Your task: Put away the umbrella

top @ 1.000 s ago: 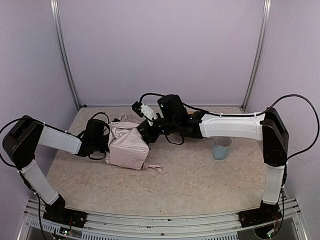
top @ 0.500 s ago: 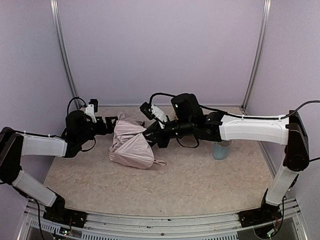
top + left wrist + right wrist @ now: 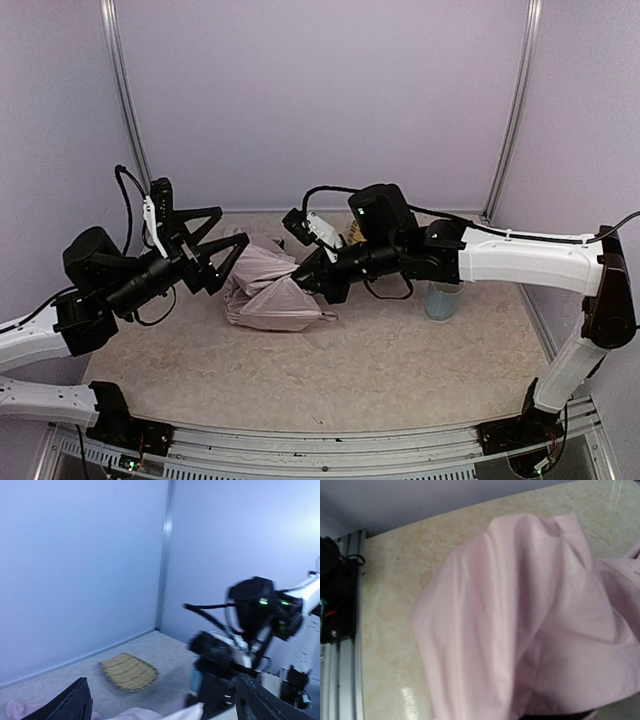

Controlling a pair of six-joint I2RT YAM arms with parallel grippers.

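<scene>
My left gripper will next move down and across onto the umbrella bundle's near fabric [image 3: 272, 306], which is below the gripper and to its right in the top view.
The umbrella [image 3: 265, 295] lies as a crumpled bundle of pale-pink fabric on the table's left middle, its strap [image 3: 326, 317] trailing off to the right. My right gripper [image 3: 306, 274] is pressed into the bundle's right end and is shut on the fabric. In the right wrist view the pink cloth [image 3: 530, 615] fills the picture and hides the fingers. My left gripper [image 3: 232, 226] hangs open just up and left of the bundle, apart from it. In the left wrist view its fingers [image 3: 76, 704] stand wide, with a strip of pink fabric [image 3: 150, 714] below.
A woven yellow tray [image 3: 129, 671] lies near the back wall, behind the right arm. A pale-blue cup [image 3: 443, 298] stands right of centre under the right forearm. Walls close the left, back and right sides. A metal rail [image 3: 320, 440] runs along the near edge.
My left arm has drawn back from the umbrella, swung left and risen, with its jaws staying wide. The bundle has sagged flatter. The right arm has shifted slightly right, still at the fabric.
</scene>
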